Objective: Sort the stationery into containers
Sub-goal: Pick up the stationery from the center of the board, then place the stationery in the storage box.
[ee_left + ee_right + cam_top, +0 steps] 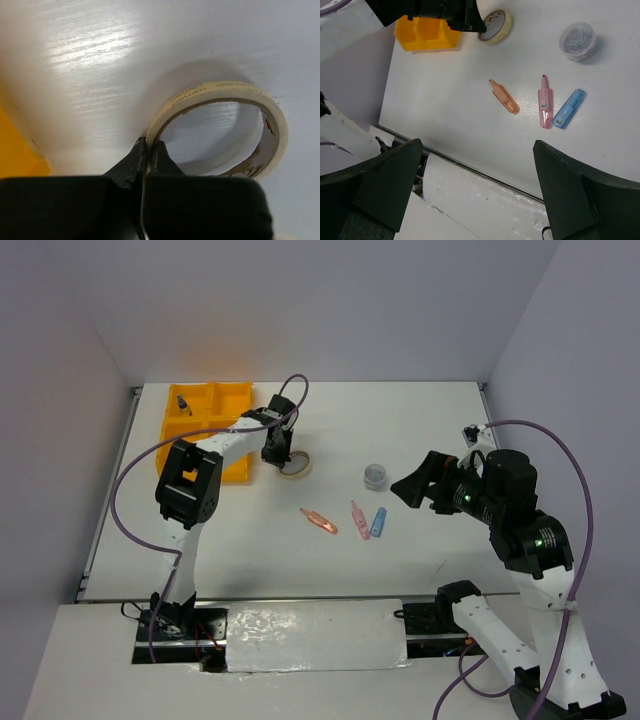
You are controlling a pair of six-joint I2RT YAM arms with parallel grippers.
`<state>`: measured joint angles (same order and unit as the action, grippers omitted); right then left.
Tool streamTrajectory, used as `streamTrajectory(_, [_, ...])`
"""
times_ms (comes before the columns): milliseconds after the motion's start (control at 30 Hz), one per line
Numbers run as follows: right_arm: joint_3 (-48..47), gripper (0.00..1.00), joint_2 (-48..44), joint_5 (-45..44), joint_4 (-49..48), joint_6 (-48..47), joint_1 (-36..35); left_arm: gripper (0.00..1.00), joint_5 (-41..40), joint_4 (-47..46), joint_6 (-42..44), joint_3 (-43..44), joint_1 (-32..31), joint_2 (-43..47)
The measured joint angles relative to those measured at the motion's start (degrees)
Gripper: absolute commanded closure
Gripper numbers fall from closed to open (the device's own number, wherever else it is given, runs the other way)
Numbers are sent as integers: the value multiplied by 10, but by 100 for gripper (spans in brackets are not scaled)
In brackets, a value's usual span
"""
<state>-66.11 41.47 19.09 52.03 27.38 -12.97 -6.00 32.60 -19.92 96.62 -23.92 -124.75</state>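
Observation:
My left gripper holds the ring and next should lift across to let it go over the tray's empty far section (232, 400), because that section is outward and to the gripper's left in the top view.
My left gripper (278, 452) is shut on the near wall of the tan tape ring (297, 469), just right of the orange-yellow tray (232, 400). In the left wrist view the fingertips (139, 152) pinch the ring (220, 90) over the white table. A small blue-capped bottle (183, 403) stands in the tray's far left compartment. The round clear jar (376, 475), an orange and a pink tapered piece (319, 521) (358, 519) and the blue piece (378, 522) lie mid-table. My right gripper (415, 488) is open and empty, raised to the right of the jar.
The right wrist view shows the jar (577, 40), the orange and pink pieces (503, 97) (545, 100), the blue piece (568, 108), the ring (496, 26) and the tray (427, 35). The table's near edge lies behind the arm bases, and a white strip (300, 635) lies between them.

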Motion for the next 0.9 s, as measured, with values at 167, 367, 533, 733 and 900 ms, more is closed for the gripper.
streamTrajectory(167, [0, 0, 3, 0, 0, 0, 0, 100, 24, 5, -2, 14, 0, 0])
streamTrajectory(367, [3, 0, 9, 0, -3, 0, 0, 100, -7, 73, -44, 185, 13, 0])
streamTrajectory(533, [8, 0, 12, 0, -4, 0, 0, 100, -40, 81, -106, 320, 88, 0])
streamTrajectory(733, [8, 0, 12, -2, -3, 0, 0, 100, -33, 86, -138, 354, 213, -59])
streamTrajectory(900, [7, 0, 16, -4, -1, -2, 0, 96, -3, 85, -137, 374, 252, -126])
